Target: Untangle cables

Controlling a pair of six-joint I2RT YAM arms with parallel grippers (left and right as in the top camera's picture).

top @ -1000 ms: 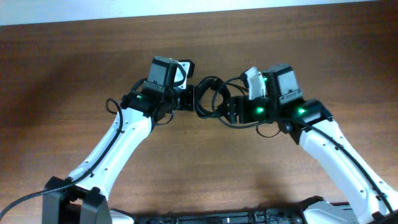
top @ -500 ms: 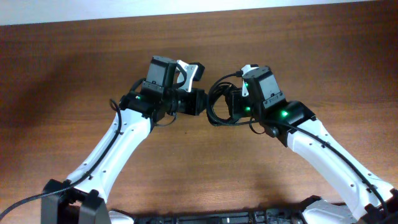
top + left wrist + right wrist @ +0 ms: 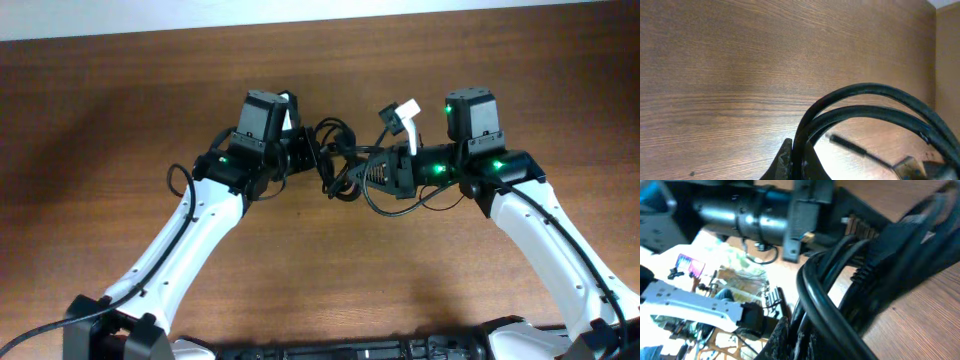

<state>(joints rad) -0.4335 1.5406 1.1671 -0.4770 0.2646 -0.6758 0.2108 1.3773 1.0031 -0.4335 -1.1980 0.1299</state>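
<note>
The right gripper should next pull the cable strands between its fingers toward the right in the overhead view and let them go, since the left gripper holds the tangle.
The cables (image 3: 337,160) form a black tangle of loops held above the table between my two grippers. My left gripper (image 3: 312,158) is shut on the tangle's left side. In the left wrist view two cable loops (image 3: 865,97) arc up and to the right out of the left gripper (image 3: 801,164), whose jaws pinch a strand. My right gripper (image 3: 366,172) is shut on the tangle's right side. The right wrist view shows several cable strands (image 3: 815,287) running through the right gripper (image 3: 801,341). A thin plug end (image 3: 850,146) lies blurred beyond the loops.
The wooden table (image 3: 100,120) extends to both sides, with its far edge (image 3: 300,25) against a white wall. The arms' own thick wires loop out beside the left arm (image 3: 176,176) and under the right wrist (image 3: 415,208). The robot base (image 3: 350,350) is at the bottom edge.
My right gripper has shut on the cables and its wrist has swung round and to the right. The tangle is now stretched a little wider between both grippers. The left gripper keeps its hold.
</note>
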